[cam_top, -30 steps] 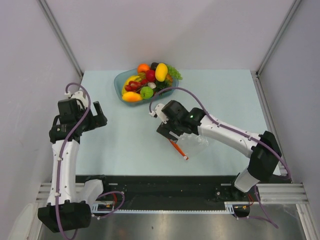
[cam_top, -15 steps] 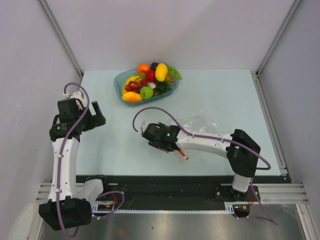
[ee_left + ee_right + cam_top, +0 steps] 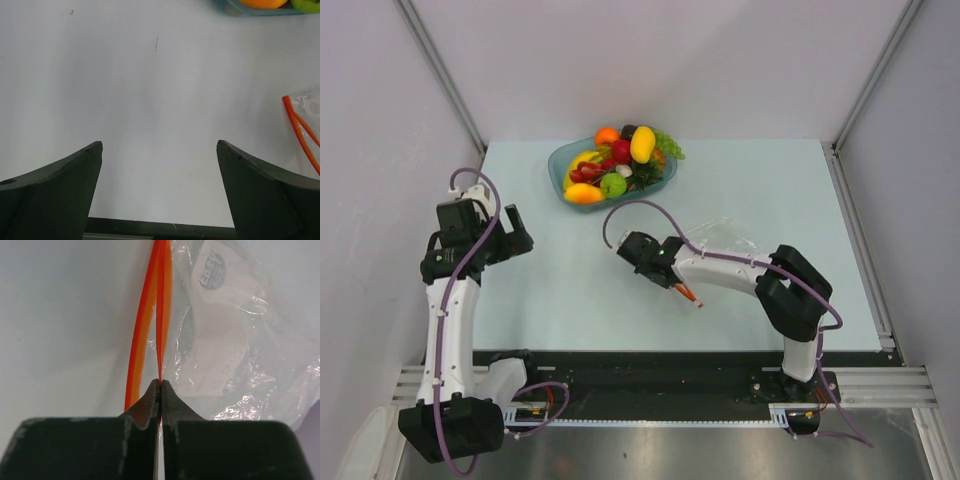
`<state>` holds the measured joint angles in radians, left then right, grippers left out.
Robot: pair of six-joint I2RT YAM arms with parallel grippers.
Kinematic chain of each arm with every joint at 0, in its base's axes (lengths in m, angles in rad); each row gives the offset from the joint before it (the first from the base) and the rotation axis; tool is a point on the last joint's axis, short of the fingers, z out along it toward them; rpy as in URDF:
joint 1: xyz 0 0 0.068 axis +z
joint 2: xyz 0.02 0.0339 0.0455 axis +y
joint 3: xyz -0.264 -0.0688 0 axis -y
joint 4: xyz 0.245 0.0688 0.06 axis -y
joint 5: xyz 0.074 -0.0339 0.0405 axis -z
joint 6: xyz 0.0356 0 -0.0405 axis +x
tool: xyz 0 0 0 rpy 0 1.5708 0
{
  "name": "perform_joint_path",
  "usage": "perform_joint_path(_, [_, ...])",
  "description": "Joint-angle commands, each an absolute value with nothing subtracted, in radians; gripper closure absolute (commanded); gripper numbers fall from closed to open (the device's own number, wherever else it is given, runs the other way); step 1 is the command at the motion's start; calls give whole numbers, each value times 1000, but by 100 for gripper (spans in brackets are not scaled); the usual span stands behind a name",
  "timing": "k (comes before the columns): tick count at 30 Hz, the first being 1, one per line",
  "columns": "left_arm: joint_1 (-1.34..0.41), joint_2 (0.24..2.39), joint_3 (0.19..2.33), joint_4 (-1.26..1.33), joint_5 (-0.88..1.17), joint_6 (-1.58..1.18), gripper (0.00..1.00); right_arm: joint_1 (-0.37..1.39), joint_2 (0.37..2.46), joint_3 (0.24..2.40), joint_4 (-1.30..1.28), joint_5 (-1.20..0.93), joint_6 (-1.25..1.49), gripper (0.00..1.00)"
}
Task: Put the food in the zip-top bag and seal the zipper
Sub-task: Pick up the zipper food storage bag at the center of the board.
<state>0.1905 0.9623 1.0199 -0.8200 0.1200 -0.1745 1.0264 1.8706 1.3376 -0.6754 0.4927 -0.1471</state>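
Observation:
The orange-yellow fruit (image 3: 582, 194) (image 3: 261, 3) lies uncovered at the near edge of the tray, so I will move my left gripper outward, turn it, and lower it around that fruit to close.
The zip-top bag (image 3: 722, 240) lies flat and crinkled at mid-table, its red-orange zipper (image 3: 690, 294) at the near left end. My right gripper (image 3: 676, 281) is low over that end, shut on one strip of the zipper (image 3: 161, 315). The other strip (image 3: 141, 340) bows away to the left, so the mouth is parted. The clear bag (image 3: 235, 340) spreads to the right of the strips. The food (image 3: 617, 160), a heap of glossy toy fruit, sits in the tray at the back. My left gripper (image 3: 516, 230) hovers open at the left, holding nothing (image 3: 159, 145).
The teal tray (image 3: 560, 165) holding the fruit stands at the back centre; its corner (image 3: 225, 7) shows in the left wrist view, as does the bag's zipper end (image 3: 300, 130). A black rail (image 3: 640, 362) runs along the table's near edge.
My right arm has swung down to the bag's near left end and its jaws have gone from open to shut on a zipper strip. The left arm has barely moved.

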Motion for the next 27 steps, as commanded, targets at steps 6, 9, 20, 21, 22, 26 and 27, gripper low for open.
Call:
perform_joint_path(6, [198, 946, 1066, -723, 256, -31, 0, 773, 1654, 1414, -663, 79, -155, 100])
perform_joint_path(9, [198, 965, 1097, -698, 322, -11, 0, 694, 1605, 1442, -675, -23, -106, 100])
perform_joint_path(20, [178, 1221, 1285, -589, 682, 243, 0, 561, 1434, 1500, -785, -199, -6, 100])
perform_joint_path(21, [175, 1254, 1311, -572, 693, 265, 0, 557, 1430, 1509, -793, -202, -5, 100])
perform_joint_path(22, [172, 1319, 1327, -571, 707, 285, 0, 548, 1416, 1508, -799, -213, -5, 100])
perform_joint_path(26, [157, 1519, 1452, -612, 767, 394, 0, 514, 1394, 1502, -811, -233, 23, 100])
perform_joint_path(27, [155, 1551, 1468, -609, 765, 399, 0, 505, 1393, 1502, -813, -241, 25, 100])
